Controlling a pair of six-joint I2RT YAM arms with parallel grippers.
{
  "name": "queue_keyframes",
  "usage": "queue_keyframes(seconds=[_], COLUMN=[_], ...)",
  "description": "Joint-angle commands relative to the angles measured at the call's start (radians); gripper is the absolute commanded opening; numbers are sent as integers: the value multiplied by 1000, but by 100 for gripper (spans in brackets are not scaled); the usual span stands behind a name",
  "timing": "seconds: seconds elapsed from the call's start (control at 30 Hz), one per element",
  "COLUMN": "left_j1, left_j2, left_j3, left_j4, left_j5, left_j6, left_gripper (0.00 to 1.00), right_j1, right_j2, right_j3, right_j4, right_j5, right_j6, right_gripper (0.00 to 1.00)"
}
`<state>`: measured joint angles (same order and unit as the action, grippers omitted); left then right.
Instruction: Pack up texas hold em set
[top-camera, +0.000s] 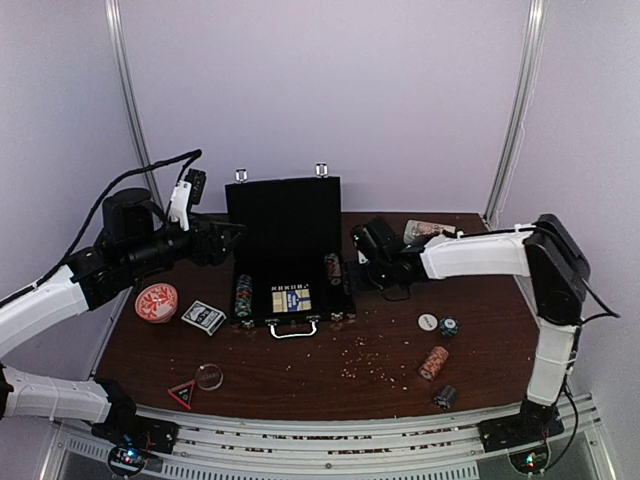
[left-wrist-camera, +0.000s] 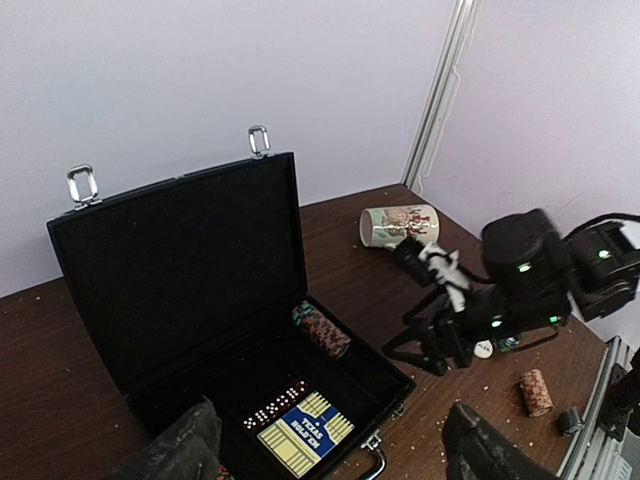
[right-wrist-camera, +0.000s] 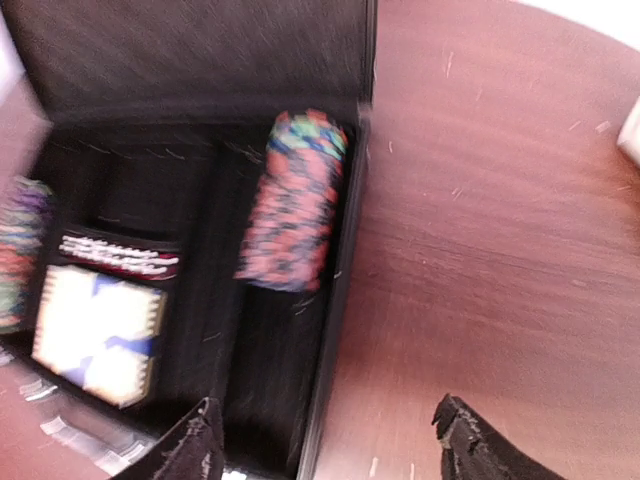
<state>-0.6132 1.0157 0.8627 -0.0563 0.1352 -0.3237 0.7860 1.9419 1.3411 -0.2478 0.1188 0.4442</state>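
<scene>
My right gripper needs to move back and down to the far end of the red chip stack, to the right in the top view, still outside the case.
The black briefcase (top-camera: 285, 225) stands open mid-table with its lid upright. Inside lie a chip stack (top-camera: 333, 268) in the right slot, another chip stack (top-camera: 242, 295) on the left, a blue-and-yellow card deck (top-camera: 291, 298) and a row of dice (left-wrist-camera: 272, 405). A second boxed deck (top-camera: 203, 317) lies on the table to the left of the case. Loose chips (top-camera: 433, 362), a white button (top-camera: 428, 322) and a blue-green chip (top-camera: 448, 326) lie to the right. My right gripper (right-wrist-camera: 330, 455) hangs open and empty over the case's right wall (right-wrist-camera: 340, 290), just short of the right chip stack (right-wrist-camera: 295, 200). My left gripper (left-wrist-camera: 330, 465) is open and empty, raised left of the lid.
An orange-red dish (top-camera: 156, 302) sits left of the case. The white mug (top-camera: 428, 231) lies on its side at the back right. A red triangle (top-camera: 182, 394), a clear round piece (top-camera: 209, 377) and a small dark stack (top-camera: 445, 397) lie near the front edge. Crumbs dot the table.
</scene>
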Motion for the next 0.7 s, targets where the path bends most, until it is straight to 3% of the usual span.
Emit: queue_keyframes(seconds=[0.0, 0.37, 0.67], left_j1=[1, 1, 1], left_j2=[0, 2, 6], left_j3=[34, 35, 33], left_j4=[29, 27, 27], left_j5=[16, 6, -3], left_j6=[-3, 0, 3], left_gripper=[80, 80, 80], right_j1=[42, 45, 45], right_j2=[-253, -767, -900], right_j3=[-136, -612, -801], right_j4=[-47, -228, -218], right_j5=[66, 75, -4], right_j6=[36, 375, 523], right_gripper=[74, 76, 71])
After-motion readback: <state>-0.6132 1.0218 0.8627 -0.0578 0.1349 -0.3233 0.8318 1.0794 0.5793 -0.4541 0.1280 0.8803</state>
